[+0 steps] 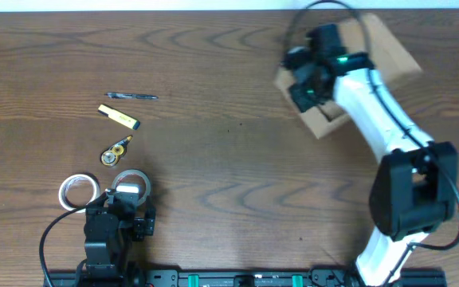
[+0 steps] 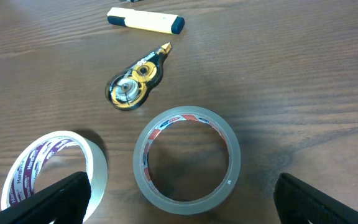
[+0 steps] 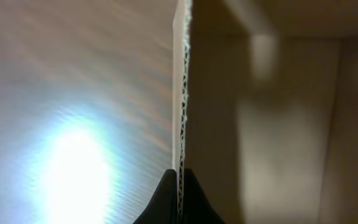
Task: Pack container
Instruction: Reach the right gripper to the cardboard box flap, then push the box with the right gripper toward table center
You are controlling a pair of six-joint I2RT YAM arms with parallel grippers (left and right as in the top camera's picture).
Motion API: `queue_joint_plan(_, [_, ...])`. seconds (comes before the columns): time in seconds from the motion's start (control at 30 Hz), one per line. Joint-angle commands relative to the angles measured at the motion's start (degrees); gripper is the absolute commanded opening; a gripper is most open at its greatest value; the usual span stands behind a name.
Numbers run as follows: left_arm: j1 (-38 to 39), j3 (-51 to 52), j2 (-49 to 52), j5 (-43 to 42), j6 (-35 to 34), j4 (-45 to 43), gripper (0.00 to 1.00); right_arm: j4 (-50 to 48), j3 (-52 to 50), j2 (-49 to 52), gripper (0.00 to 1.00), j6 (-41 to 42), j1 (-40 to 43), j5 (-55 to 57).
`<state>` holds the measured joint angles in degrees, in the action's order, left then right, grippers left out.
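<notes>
Next, my right gripper moves the container [image 1: 389, 49] back and to the left in the overhead view and turns it square. It sits slanted and far from the tape rolls.
The tan cardboard container [image 1: 389, 49] sits at the far right, open, partly hidden by my right arm. My right gripper [image 1: 305, 88] is shut on the container's left wall; in the right wrist view the corrugated edge [image 3: 181, 93] runs straight up from between the closed fingertips [image 3: 180, 186], with the box's inside to the right. My left gripper [image 2: 179, 205] is open and empty at the near left, its fingers on either side of a grey tape roll [image 2: 187, 158] lying flat, also seen overhead [image 1: 130, 185].
A white tape roll [image 1: 79, 191] lies left of the grey one. Beyond them lie a correction-tape dispenser [image 1: 115, 152], a yellow highlighter [image 1: 119, 117] and a dark pen [image 1: 131, 96].
</notes>
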<state>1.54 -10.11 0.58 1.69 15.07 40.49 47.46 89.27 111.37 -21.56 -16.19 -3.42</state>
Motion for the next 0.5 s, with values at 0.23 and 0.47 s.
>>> queue_joint_plan(0.23, [-0.2,0.9,-0.2,0.2,0.4,1.5,0.95,3.0,1.4,-0.6,0.01,-22.9,-15.4,-3.4])
queue_joint_plan(0.47, [-0.2,0.9,-0.2,0.2,0.4,1.5,0.95,9.3,0.4,-0.6,0.01,-32.3,-16.2,-13.7])
